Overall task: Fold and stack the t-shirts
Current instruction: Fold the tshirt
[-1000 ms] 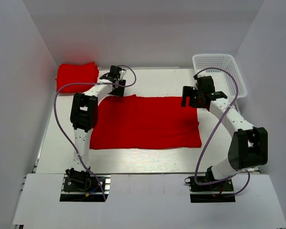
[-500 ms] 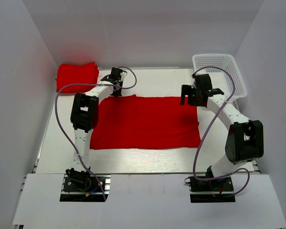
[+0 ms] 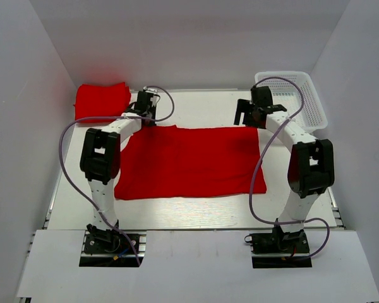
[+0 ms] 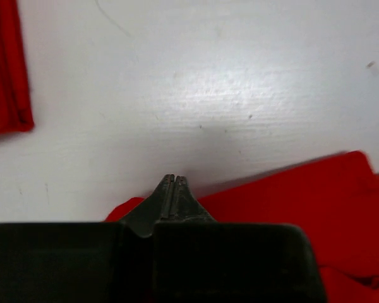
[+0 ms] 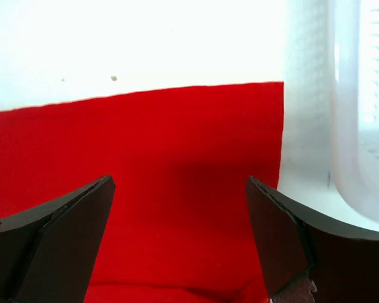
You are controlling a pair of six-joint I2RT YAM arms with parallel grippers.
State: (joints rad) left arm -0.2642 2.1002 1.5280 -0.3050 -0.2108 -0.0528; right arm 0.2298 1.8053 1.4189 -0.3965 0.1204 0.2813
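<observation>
The robot's right gripper will next go down to the t-shirt's far corner by the basket (image 5: 265,96) below it and close there, as the left gripper holds the other far corner.
A red t-shirt (image 3: 189,161) lies spread flat in the middle of the table. My left gripper (image 3: 146,108) is at its far left corner, shut on the t-shirt's edge; in the left wrist view red fabric (image 4: 290,202) shows on both sides of the closed left gripper (image 4: 174,180). My right gripper (image 3: 248,115) hovers open over the far right corner, and the t-shirt (image 5: 177,139) fills the space between its fingers (image 5: 69,221). A second t-shirt (image 3: 102,101) lies folded at the back left, its edge (image 4: 6,69) showing in the left wrist view.
A white mesh basket (image 3: 301,95) stands at the back right, close beside the right gripper; its wall (image 5: 360,126) shows in the right wrist view. White walls enclose the table on three sides.
The left gripper shut on the shirt's far left corner, and that edge shifted toward the back left. The right gripper moved back to the far right corner, staying open.
</observation>
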